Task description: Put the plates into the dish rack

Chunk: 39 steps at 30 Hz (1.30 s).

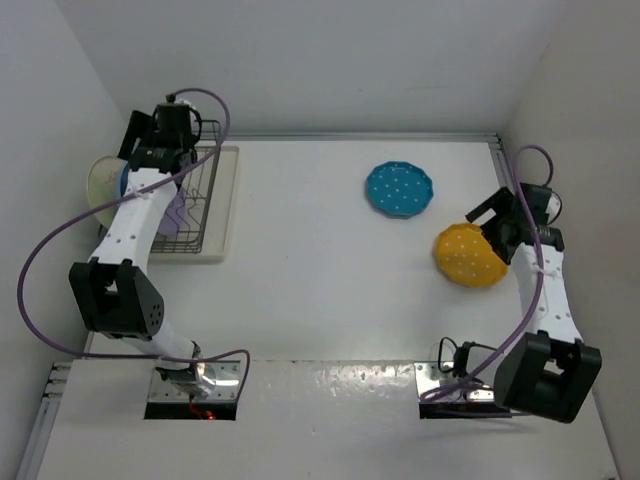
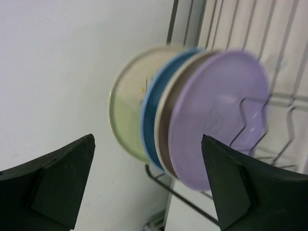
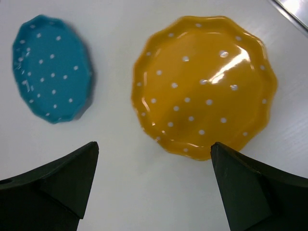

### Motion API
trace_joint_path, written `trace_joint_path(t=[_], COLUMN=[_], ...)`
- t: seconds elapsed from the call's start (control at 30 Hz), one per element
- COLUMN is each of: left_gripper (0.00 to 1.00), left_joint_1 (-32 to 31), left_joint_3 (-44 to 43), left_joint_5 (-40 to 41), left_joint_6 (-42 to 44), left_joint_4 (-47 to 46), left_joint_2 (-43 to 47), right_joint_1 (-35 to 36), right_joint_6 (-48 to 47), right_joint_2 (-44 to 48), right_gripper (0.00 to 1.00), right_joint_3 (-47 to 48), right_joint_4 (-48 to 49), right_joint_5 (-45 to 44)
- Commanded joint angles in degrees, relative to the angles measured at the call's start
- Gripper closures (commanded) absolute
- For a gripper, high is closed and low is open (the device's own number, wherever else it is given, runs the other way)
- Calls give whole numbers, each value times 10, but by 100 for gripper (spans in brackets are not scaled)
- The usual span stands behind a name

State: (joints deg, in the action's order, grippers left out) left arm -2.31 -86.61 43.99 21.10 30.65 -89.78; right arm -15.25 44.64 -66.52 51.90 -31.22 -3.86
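The orange-yellow plate's rim by the bar (image 1: 501, 271) (image 3: 270, 70) lies below, so next my right gripper will descend toward the right in the wrist view, where bare table leaves room.
The dish rack (image 1: 207, 190) stands at the far left on its beige tray base (image 1: 226, 205). Four plates stand upright in it: cream-and-pale-green (image 2: 126, 110), light blue (image 2: 150, 106), cream (image 2: 165, 120), lavender (image 2: 211, 110). My left gripper (image 1: 142, 138) hovers over the rack's far end, open and empty (image 2: 148, 144), jaws wide either side of the plates' edges. The teal dotted plate (image 1: 399, 189) lies flat at the table's far middle. The orange-yellow dotted plate (image 1: 466, 256) lies right of centre. My right gripper (image 1: 491, 226) is open and empty above its far right rim (image 3: 155, 147).
White walls close in on the left, back and right. The rack's wire prongs (image 2: 250, 108) cross in front of the lavender plate. The teal plate (image 3: 50, 70) lies to the left of the orange-yellow plate (image 3: 202, 82) in the right wrist view, with bare table between them.
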Motion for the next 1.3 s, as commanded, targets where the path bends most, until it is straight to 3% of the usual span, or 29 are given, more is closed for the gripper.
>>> trace_joint_path(t=[0.0, 0.27, 0.5, 0.63, 0.73, 0.77, 0.83, 0.87, 0.93, 0.97, 1.0, 1.27], left_gripper=[2, 0, 0, 0, 0, 0, 0, 0, 0, 0, 0, 0], left_joint_1=[-1, -93, -125, -125, -125, -125, -125, -125, -125, -131, -131, -160], left_joint_3=[-79, -107, -51, -38, -38, -38, -44, -51, -57, -57, -57, -45], left_joint_5=[-106, -209, -184, -170, -165, -160, -159, -159, -159, -166, -172, -212], left_joint_6=[-34, -33, -27, -22, -22, -22, -22, -22, -22, -22, -22, -22], left_joint_4=[42, 78, 84, 84, 89, 89, 89, 94, 94, 99, 100, 105], left_joint_2=[21, 43, 38, 33, 33, 28, 28, 22, 16, 16, 16, 11], right_joint_1=[-61, -134, -159, -161, -161, -160, -159, -160, -159, -160, -159, -134], right_joint_6=[23, 26, -21, -31, -33, -32, -19, -16, -14, -19, -20, -73], right_joint_2=[-6, -42, -191, -271, -313, -329, -336, -345, -352, -358, -363, -305], right_gripper=[0, 0, 1, 7, 27, 40, 52, 65, 79, 95, 100, 100], right_joint_3=[-53, -138, -70, -36, -18, -11, -11, -12, -13, -11, -8, -60], right_joint_4=[-4, 69, 100, 103, 108, 103, 100, 98, 95, 93, 79, 71], right_joint_5=[36, -29, -38, -36, -12, -9, -6, -5, 0, -1, -3, 14])
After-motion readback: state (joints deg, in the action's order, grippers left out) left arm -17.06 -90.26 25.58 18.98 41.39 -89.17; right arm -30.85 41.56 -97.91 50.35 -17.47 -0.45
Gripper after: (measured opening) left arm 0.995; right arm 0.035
